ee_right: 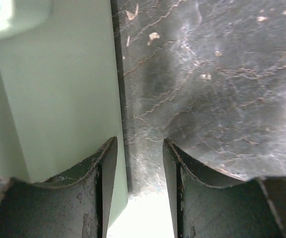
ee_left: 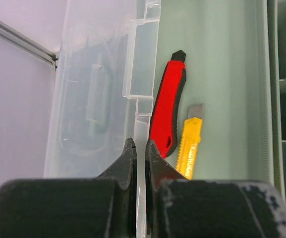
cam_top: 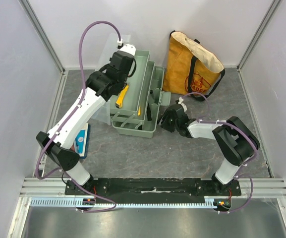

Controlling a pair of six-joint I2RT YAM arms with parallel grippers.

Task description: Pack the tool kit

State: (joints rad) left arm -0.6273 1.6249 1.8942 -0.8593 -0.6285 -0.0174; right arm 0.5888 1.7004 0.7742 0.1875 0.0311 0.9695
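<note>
The green trays still stand open to the right of my left gripper in the top view, so I'll swing the lid's edge over them and release it.
The sage-green toolbox [cam_top: 145,74] stands mid-table with its trays folded out. A red-and-black cutter [ee_left: 168,111] and a yellow cutter [ee_left: 190,146] lie in its top tray; the yellow one [cam_top: 122,95] also shows from above. My left gripper [cam_top: 124,45] is at the box's far left, shut [ee_left: 140,144] on the edge of the clear lid [ee_left: 98,99]. My right gripper [cam_top: 162,120] is low at the box's right side. It is open [ee_right: 139,144], one finger over the green wall [ee_right: 58,99] and the other over the table [ee_right: 207,74]. Nothing is gripped between them.
A mustard-yellow tote bag [cam_top: 192,62] leans against the back wall right of the box. Flat red and blue packets [cam_top: 82,141] lie at the left under my left arm. Enclosure walls close both sides. The dark mat [cam_top: 182,153] runs in front of the box.
</note>
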